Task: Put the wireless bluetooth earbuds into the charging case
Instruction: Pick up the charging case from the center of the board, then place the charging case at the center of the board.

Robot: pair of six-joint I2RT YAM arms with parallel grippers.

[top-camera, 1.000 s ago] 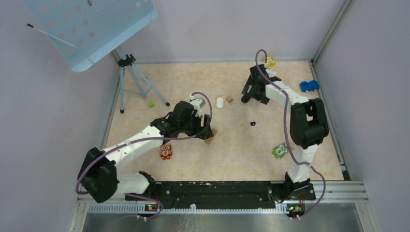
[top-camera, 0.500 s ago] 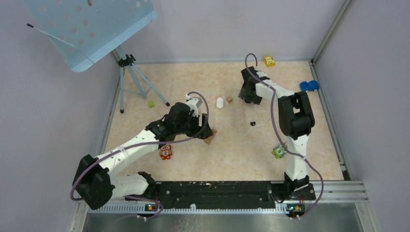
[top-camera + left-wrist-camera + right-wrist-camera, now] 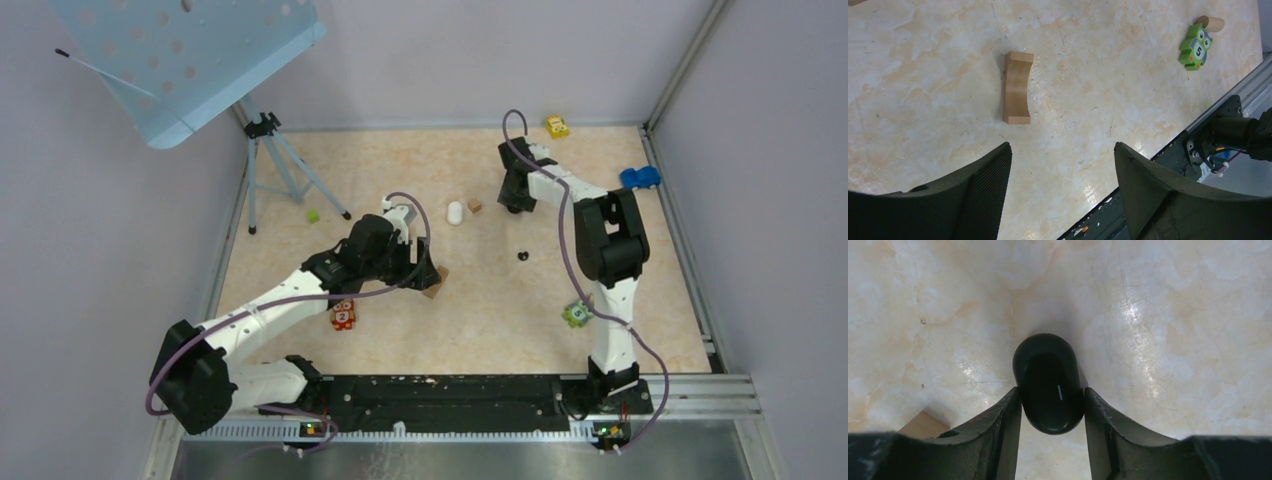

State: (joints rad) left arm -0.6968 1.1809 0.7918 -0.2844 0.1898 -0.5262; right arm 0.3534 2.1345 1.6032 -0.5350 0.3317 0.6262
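Observation:
Next, my right gripper lifts the case, moves back (image 3: 481, 299) beside the curved wooden block, lowers the case and releases it, since the bare tabletop there has room for it.
A black oval charging case (image 3: 1049, 382) with a small white mark lies on the table in the right wrist view. My right gripper (image 3: 1052, 395) is shut on it, both fingers touching its sides. In the top view the right gripper (image 3: 512, 203) is at the far middle and hides the case. A tiny black earbud (image 3: 523, 256) lies alone nearer the middle. A white oval pod (image 3: 455, 212) lies left of the right gripper. My left gripper (image 3: 1060, 152) hangs open and holds nothing, above bare table near a curved wooden block (image 3: 1017, 87).
A small wooden block (image 3: 474, 205) sits beside the white pod. A green owl piece (image 3: 577, 313), a red owl piece (image 3: 343, 314), a yellow car (image 3: 556, 126), a blue car (image 3: 640, 177) and a green cube (image 3: 313, 215) are scattered around. A tripod (image 3: 270, 160) stands at the far left.
My right gripper has moved slightly left and its fingers have narrowed onto the black case. The left arm has barely shifted.

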